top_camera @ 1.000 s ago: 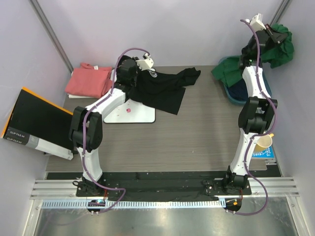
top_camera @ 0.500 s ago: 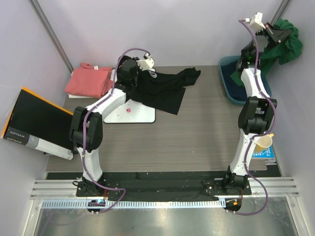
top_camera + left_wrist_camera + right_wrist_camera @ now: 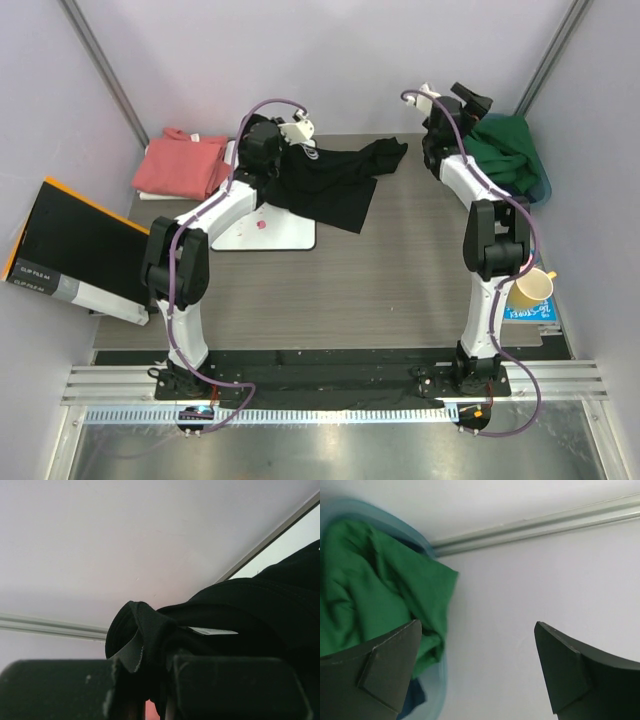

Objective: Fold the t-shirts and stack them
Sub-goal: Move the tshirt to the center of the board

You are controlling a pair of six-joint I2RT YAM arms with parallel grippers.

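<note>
The table beside the white board is to the left gripper's right in the top view, so the robot should carry the black t-shirt's edge there, off the board, to release it.
The black t-shirt (image 3: 335, 185) lies crumpled at the back of the table, partly over the white board (image 3: 270, 235). My left gripper (image 3: 278, 152) is shut on its left edge. In the left wrist view a fold of the black t-shirt (image 3: 235, 615) is pinched in the left gripper (image 3: 150, 692). The salmon-pink t-shirt (image 3: 180, 165) rests folded at the back left. My right gripper (image 3: 474, 100) is raised at the back right, open and holding nothing. The right wrist view shows the right gripper (image 3: 477, 670) with its fingers (image 3: 385, 665) wide apart before the wall.
A green cloth (image 3: 510, 150) lies heaped in a blue bin (image 3: 432, 692) at the back right, seen as the green cloth (image 3: 370, 590) beside my right fingers. A flat black box with an orange edge (image 3: 70, 250) leans at the left. A yellow cup (image 3: 532, 290) stands at the right edge.
My right gripper has opened and let go of the green cloth, which now lies in the blue bin. The right arm swung left and lower. The left arm has not moved.
</note>
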